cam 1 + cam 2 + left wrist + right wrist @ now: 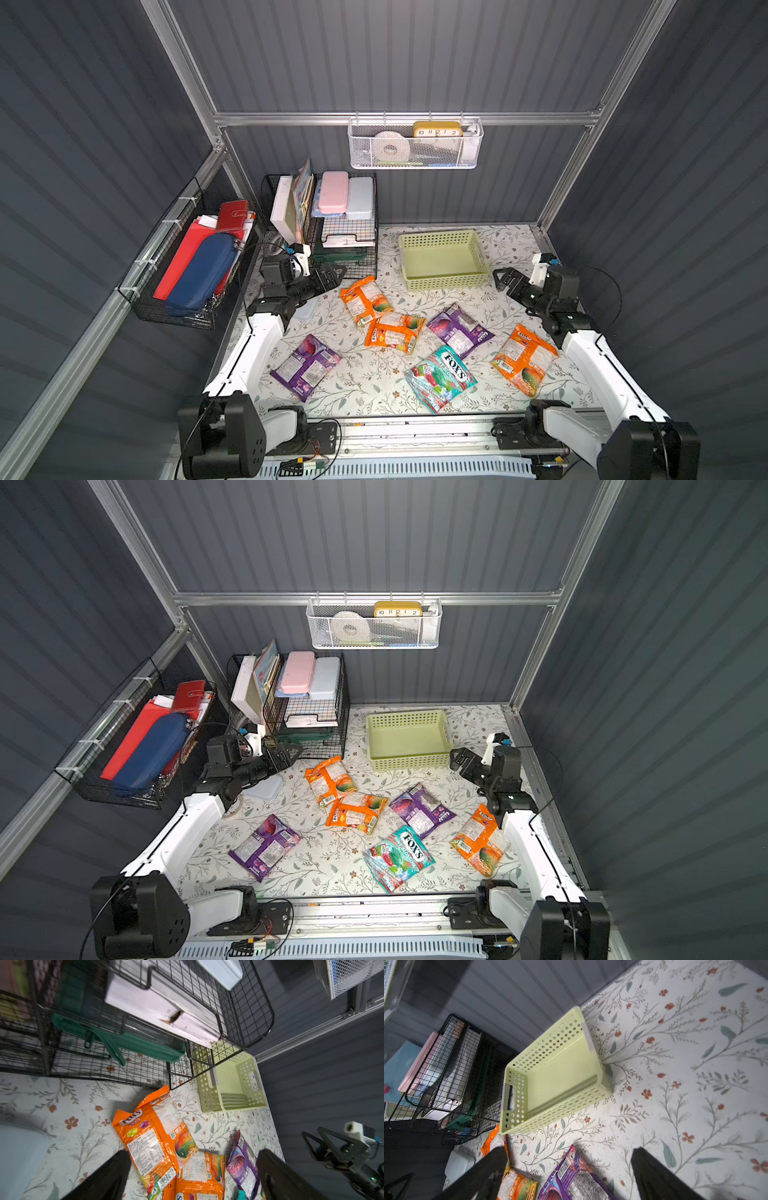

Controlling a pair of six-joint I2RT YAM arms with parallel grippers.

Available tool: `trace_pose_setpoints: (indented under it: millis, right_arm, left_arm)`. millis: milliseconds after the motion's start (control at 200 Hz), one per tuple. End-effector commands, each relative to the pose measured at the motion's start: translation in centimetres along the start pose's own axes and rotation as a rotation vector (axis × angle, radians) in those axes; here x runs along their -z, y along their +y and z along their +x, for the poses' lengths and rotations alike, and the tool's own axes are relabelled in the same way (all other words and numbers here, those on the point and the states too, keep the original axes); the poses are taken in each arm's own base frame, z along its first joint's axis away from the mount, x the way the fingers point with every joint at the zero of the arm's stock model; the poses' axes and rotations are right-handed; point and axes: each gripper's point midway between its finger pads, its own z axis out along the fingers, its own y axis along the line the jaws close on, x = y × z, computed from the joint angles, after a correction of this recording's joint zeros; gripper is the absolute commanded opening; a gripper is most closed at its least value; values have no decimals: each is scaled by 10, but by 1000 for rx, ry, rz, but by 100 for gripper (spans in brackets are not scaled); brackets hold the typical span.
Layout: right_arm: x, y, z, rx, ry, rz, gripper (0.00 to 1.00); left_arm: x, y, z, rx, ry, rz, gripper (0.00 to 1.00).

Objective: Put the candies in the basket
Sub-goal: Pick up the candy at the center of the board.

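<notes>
My right gripper moves back and down to the purple bag next, onto its uncovered end (481, 340) by the third orange bag, since the purple bag lies below and back.
Candies lie loose on the floral table. An orange bag (365, 300) overlaps a second orange bag (395, 327). To their right is a purple bag (459, 328). A teal FOX'S bag (441, 376) lies toward the front. A third orange bag (524, 359) lies by the right arm, and another purple bag (305, 366) at the front left. The pale yellow-green basket (446, 282) stands empty at the back right. My left gripper (334, 272) is open, just left of the rear orange bag (158, 1126). My right gripper (503, 279) is open and empty beside the basket (550, 1113).
A black wire rack (349, 232) with cases and books stands right behind the left gripper. A black wire basket (187, 266) hangs on the left wall. A white mesh basket (415, 145) hangs on the back rail. A pale blue lid (268, 787) lies by the left arm.
</notes>
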Motion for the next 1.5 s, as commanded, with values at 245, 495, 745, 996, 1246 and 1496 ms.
trace_pose_setpoints:
  millis: [245, 495, 745, 996, 1246, 1496]
  right_arm:
    - [-16, -42, 89, -64, 269, 199, 95]
    - [-19, -54, 124, -78, 312, 241, 62]
    - [-3, -79, 133, -129, 299, 368, 52]
    - [-6, -75, 160, -295, 287, 348, 50]
    - [-17, -70, 181, -420, 251, 288, 47]
    - [-22, -71, 189, -444, 252, 291, 41]
  left_arm:
    - [-43, -19, 84, -72, 194, 109, 99]
    - [-70, -32, 122, -149, 298, 127, 98]
    - [-81, -51, 153, -297, 373, 144, 97]
    - [-83, -42, 156, -336, 357, 97, 99]
    - [-79, -40, 153, -353, 338, 83, 99]
    - [-73, -39, 145, -372, 293, 54, 99]
